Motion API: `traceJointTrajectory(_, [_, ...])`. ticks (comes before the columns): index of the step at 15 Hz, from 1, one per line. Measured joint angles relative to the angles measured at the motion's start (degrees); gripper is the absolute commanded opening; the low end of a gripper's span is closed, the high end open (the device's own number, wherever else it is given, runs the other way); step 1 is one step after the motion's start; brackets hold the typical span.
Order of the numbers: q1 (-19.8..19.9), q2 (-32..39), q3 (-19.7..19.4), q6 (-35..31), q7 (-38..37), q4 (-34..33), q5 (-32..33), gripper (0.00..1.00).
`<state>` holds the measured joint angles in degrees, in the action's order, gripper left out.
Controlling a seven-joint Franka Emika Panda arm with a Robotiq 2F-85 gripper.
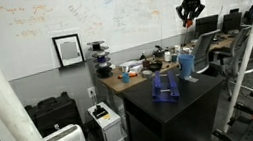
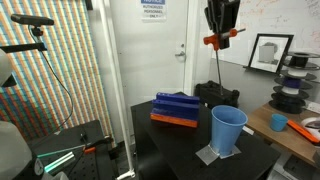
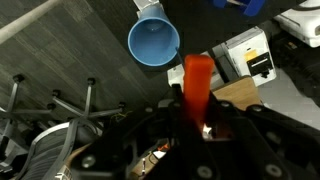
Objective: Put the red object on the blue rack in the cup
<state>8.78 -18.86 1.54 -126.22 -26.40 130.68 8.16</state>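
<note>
My gripper moves down and slightly toward the cup next, bringing the red object over its opening (image 1: pixel 184 56) (image 3: pixel 153 42).
My gripper (image 2: pixel 222 38) hangs high above the dark table, shut on the red object (image 2: pixel 224 38), a small orange-red elongated piece. In the wrist view the red object (image 3: pixel 197 84) sticks out between the fingers (image 3: pixel 196 118). The light-blue cup (image 2: pixel 228 130) stands upright on strips of grey tape, well below the gripper; from the wrist its open mouth (image 3: pixel 153 41) lies up and left of the red piece. The navy-blue rack (image 2: pixel 177 107) sits on an orange base to the cup's left. In an exterior view the gripper (image 1: pixel 191 12) is above the cup (image 1: pixel 187 64) and rack (image 1: pixel 165 83).
A wooden desk (image 1: pixel 132 76) with clutter stands behind the dark table (image 2: pixel 180 145). A white printer-like box (image 3: pixel 248 56) lies on the floor. Office-chair legs (image 3: pixel 70 100) show at the right. A small blue cup (image 2: pixel 278 122) sits on the side desk.
</note>
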Motion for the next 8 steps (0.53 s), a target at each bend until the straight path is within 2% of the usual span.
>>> traceJointTrajectory(5, [0.5,6.4,-1.6,-1.9,-0.3,0.0,0.0,0.11])
traceJointTrajectory(6, [0.5,7.8,-1.9,-2.4,-0.3,0.0,0.0,0.45])
traceJointTrajectory(7, [0.5,8.9,-2.2,-2.8,-0.4,-0.1,0.0,0.46])
traceJointTrajectory(8, [0.5,9.9,-2.4,-3.0,-0.4,-0.1,0.0,0.53])
